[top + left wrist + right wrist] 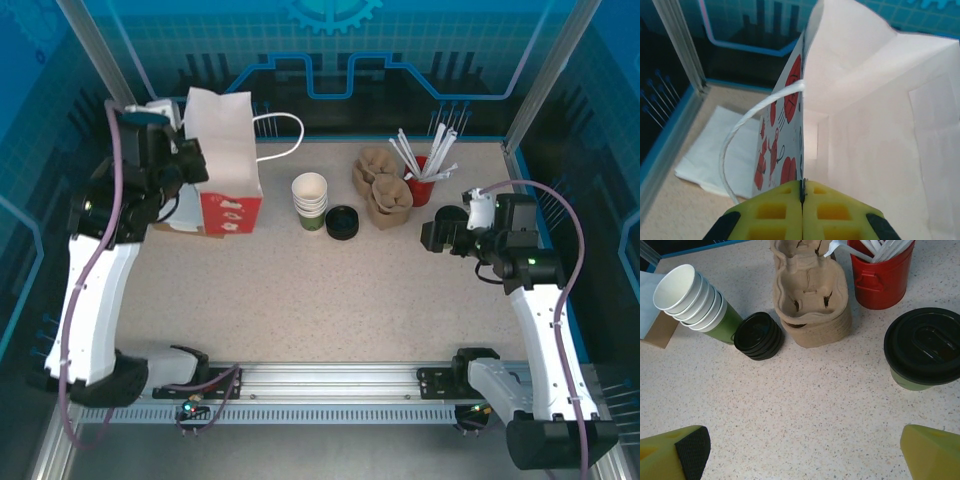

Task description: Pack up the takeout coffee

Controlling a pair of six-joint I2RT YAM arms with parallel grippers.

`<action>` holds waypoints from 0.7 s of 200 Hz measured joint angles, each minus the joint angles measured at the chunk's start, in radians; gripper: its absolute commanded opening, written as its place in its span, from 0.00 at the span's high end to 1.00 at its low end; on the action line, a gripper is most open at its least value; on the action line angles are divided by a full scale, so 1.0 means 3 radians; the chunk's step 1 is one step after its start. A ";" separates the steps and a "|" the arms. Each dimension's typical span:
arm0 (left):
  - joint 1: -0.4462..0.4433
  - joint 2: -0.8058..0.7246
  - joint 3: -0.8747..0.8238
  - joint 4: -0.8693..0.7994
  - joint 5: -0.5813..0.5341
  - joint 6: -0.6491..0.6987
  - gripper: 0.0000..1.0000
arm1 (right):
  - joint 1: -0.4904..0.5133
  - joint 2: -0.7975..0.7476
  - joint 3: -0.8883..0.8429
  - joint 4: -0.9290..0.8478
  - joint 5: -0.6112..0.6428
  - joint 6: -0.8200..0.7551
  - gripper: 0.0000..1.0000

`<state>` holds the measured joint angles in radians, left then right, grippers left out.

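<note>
The bag (225,150) goes back toward my base in my left gripper next, onto the bare tabletop by the cup stack (292,294) for release, since that part is clear.
The takeout coffee (922,347), an olive-green cup under a black lid, stands on the table at the right of the right wrist view. From above, its dark lid (450,214) shows just behind my right gripper (432,238). That gripper (805,455) hovers open over bare tabletop, the cup ahead of its right finger and apart from it. At the back left, a white paper bag (225,150) with a red printed base hangs open in the air, held up by my left gripper. My left gripper (802,192) is shut on the bag's top edge (801,170), and the left wrist view looks down into the bag's white inside.
A stack of lidless white-rimmed cups (695,297) and a pile of black lids (759,335) stand mid-table. Brown pulp cup carriers (812,300) and a red cup of white straws (882,275) sit behind. A white napkin (720,155) lies left of the bag.
</note>
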<state>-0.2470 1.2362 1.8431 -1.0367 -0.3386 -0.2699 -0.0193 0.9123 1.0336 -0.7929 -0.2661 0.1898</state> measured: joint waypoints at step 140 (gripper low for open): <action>-0.0718 -0.0942 -0.2035 0.0364 0.1263 -0.1294 1.00 | 0.0248 0.0226 0.0020 0.0042 0.0079 0.0065 0.00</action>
<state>-0.4625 0.9535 1.2327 -0.9276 0.0402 -0.6582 0.0551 0.9802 1.0397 -0.7803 -0.2424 0.2092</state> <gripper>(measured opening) 0.059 0.999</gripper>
